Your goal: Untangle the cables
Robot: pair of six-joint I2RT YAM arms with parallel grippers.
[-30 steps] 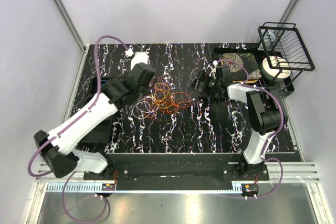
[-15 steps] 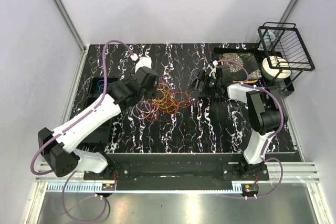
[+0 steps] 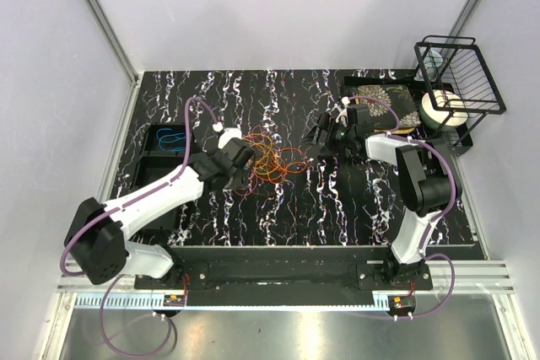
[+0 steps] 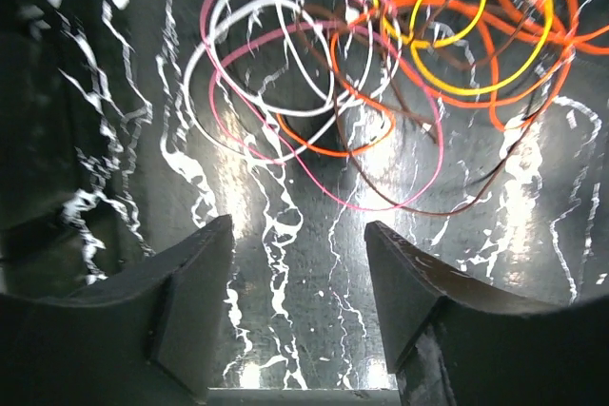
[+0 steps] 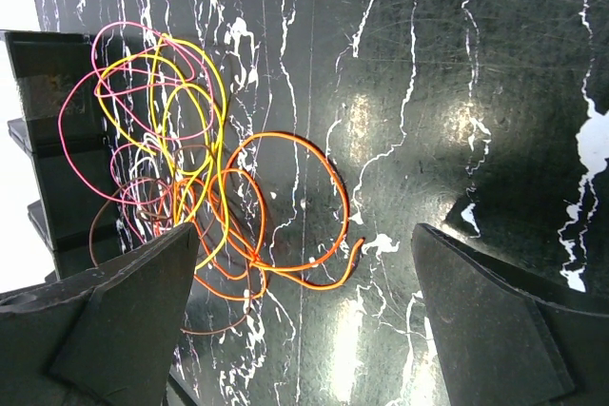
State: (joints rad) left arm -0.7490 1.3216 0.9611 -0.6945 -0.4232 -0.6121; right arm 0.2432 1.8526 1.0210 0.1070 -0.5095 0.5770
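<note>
The brown cable's near curve bows out past the other loops, so I will lower my left gripper onto it, toward the right in the wrist view.
The cables (image 3: 270,158) lie in a loose tangle of orange, yellow, pink, white and brown loops on the black marbled table. My left gripper (image 3: 240,166) sits at the tangle's near-left edge. Seen from the left wrist, this gripper (image 4: 297,225) is open with only bare table between its fingers, and the orange loops (image 4: 328,150) lie just ahead. My right gripper (image 3: 316,137) hovers to the right of the tangle. It (image 5: 306,235) is wide open and empty, with an orange loop (image 5: 344,206) lying on the table below it.
A black bin (image 3: 152,158) at the left holds a blue cable (image 3: 171,137). At the back right stand a black wire rack (image 3: 460,73), a white roll (image 3: 443,111) and a patterned pad (image 3: 384,103). White walls enclose the table.
My left gripper has opened from shut. The left arm has dropped from the tangle's back-left to its near-left edge. The right arm has not moved.
</note>
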